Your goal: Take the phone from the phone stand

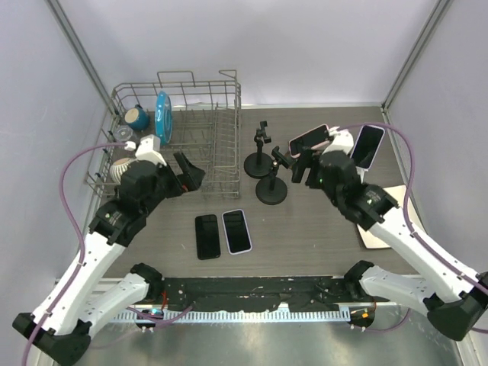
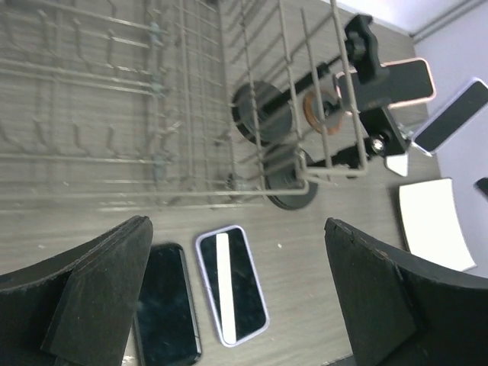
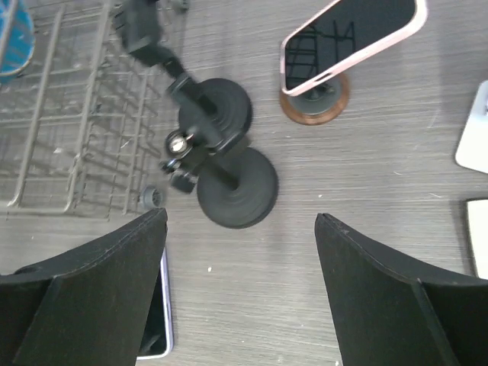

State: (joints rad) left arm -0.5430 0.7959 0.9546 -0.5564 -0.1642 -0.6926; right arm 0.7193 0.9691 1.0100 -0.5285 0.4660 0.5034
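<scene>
The pink phone's end away from the black stands sticks out clear of the brown base, so my right gripper will lower outward next and turn to close on that end.
A pink-cased phone (image 1: 308, 137) rests tilted on a stand with a round brown base; it also shows in the right wrist view (image 3: 351, 38) above that base (image 3: 314, 107), and in the left wrist view (image 2: 404, 82). A second dark phone (image 1: 367, 146) leans on a white stand at the back right. My right gripper (image 1: 303, 166) is open and empty just in front of the pink phone, not touching it; in its own view (image 3: 240, 216) it hovers over bare table. My left gripper (image 1: 187, 172) is open and empty by the rack's front, above two flat phones (image 2: 235, 225).
Two empty black stands (image 1: 258, 151) (image 1: 271, 183) stand mid-table. A black phone (image 1: 207, 235) and a lavender-cased phone (image 1: 237, 230) lie flat near the front. A wire dish rack (image 1: 221, 164) fills the back left. A pale flat board (image 1: 381, 221) lies at the right.
</scene>
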